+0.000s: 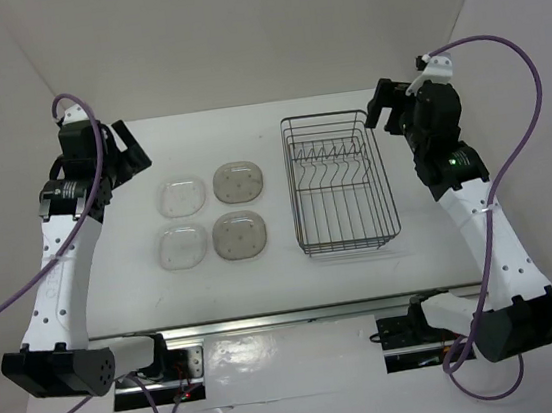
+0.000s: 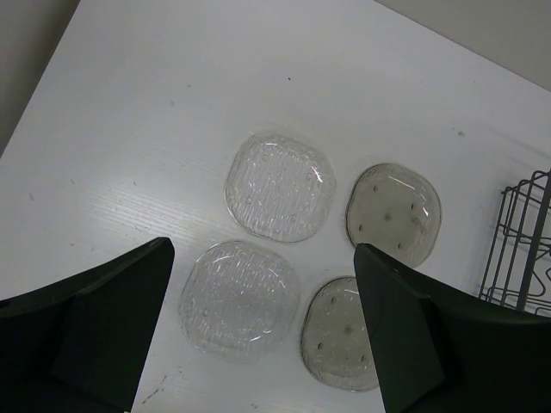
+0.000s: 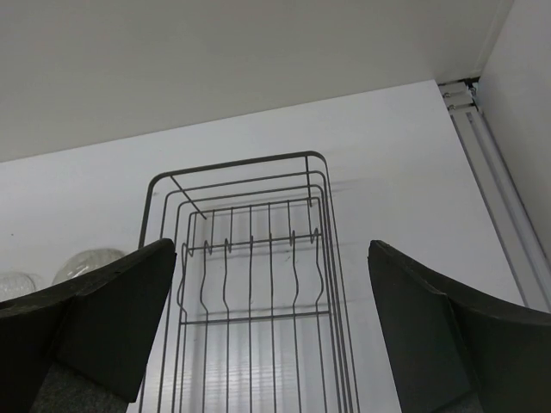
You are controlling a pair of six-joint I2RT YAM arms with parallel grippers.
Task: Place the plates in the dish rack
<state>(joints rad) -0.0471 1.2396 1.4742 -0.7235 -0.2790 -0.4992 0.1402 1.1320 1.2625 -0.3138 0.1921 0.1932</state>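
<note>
The bare tabletop leaves room beside the plate, so the robot's left gripper next needs to come down onto the far clear plate's edge [image 1: 160, 200] [image 2: 230, 193] that faces away from the far tan plate.
Four plates lie flat in a two-by-two group on the white table: a clear one [image 1: 182, 197] and a tan one [image 1: 239, 182] at the back, a clear one [image 1: 181, 247] and a tan one [image 1: 239, 235] in front. The empty wire dish rack [image 1: 331, 115] stands to their right. My left gripper [image 1: 133, 146] is open and empty, raised behind and left of the plates. In the left wrist view [image 2: 263, 254] the plates show below it [image 2: 280, 186] [image 2: 393, 212] [image 2: 239, 298] [image 2: 340, 331]. My right gripper [image 1: 381, 113] is open and empty, raised beside the rack's far right corner; it looks along the rack [image 3: 250, 161].
The table's right edge and a rail [image 3: 499, 198] run close to the rack. The rack's corner [image 2: 516, 249] shows right of the plates in the left wrist view. White walls stand behind and to both sides.
</note>
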